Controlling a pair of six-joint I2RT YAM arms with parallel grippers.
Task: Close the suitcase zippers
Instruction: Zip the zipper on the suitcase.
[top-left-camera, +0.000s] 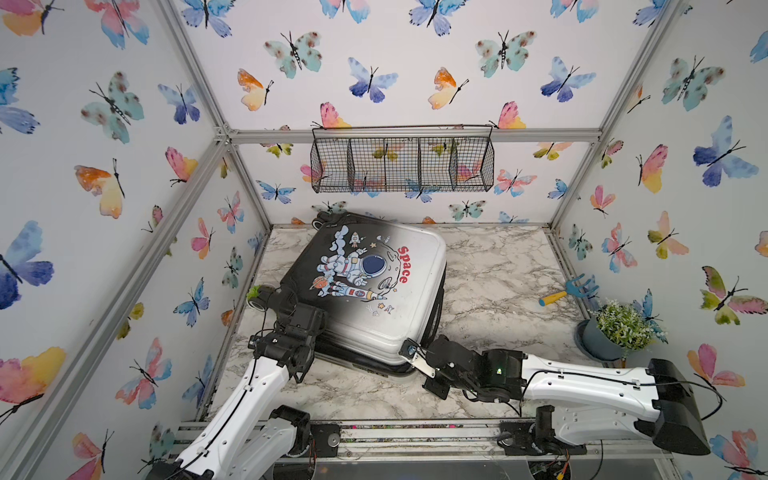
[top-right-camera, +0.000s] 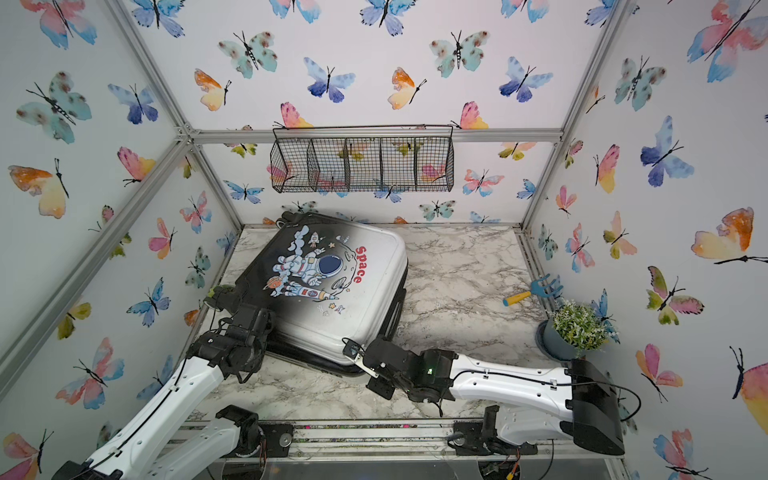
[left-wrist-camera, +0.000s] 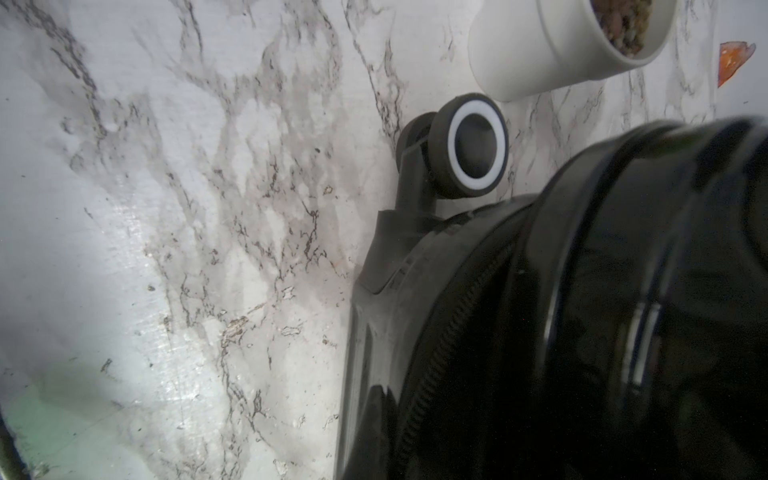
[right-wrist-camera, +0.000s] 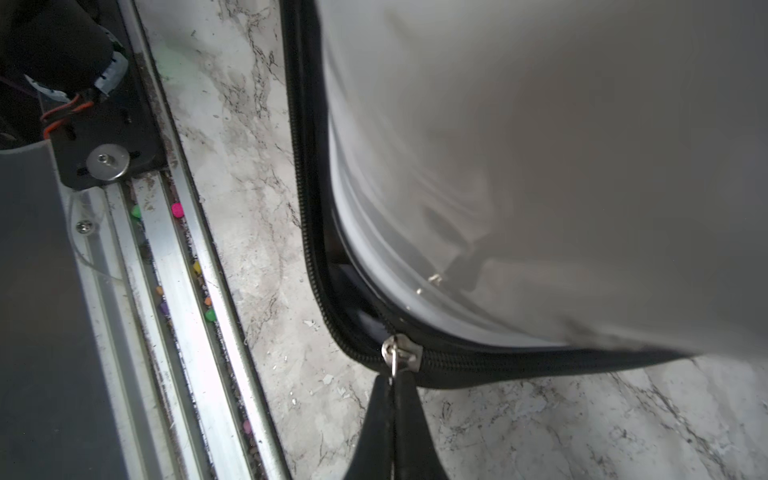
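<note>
The zipper teeth stand open at the parted zipper track of the suitcase's near edge (top-left-camera: 361, 363) (right-wrist-camera: 313, 268). My right gripper will draw back there at the suitcase's near corner, and the metal pull will slip out of its closed fingers.
The suitcase (top-left-camera: 374, 307) (top-right-camera: 332, 316) lies flat on the marble table with its astronaut print up, and its lid is slightly raised. In the right wrist view my right gripper (right-wrist-camera: 392, 380) is shut on the metal pull hanging from the slider (right-wrist-camera: 402, 354) at the near right corner. The zipper track (right-wrist-camera: 540, 361) is joined on one side of the slider and parted (right-wrist-camera: 309, 232) on the other. My left gripper (top-left-camera: 291, 305) (left-wrist-camera: 380, 411) is shut against the black near left corner, beside the zipper teeth (left-wrist-camera: 449, 332) and a wheel (left-wrist-camera: 473, 145). Nothing shows between its fingers.
A white pot (left-wrist-camera: 561, 45) with a green plant (top-left-camera: 254, 292) stands just left of the case. At the right are a potted plant (top-left-camera: 619, 328) and a blue toy rake (top-left-camera: 569, 291). A wire basket (top-left-camera: 402, 160) hangs on the back wall. The metal rail (right-wrist-camera: 174, 291) runs along the front.
</note>
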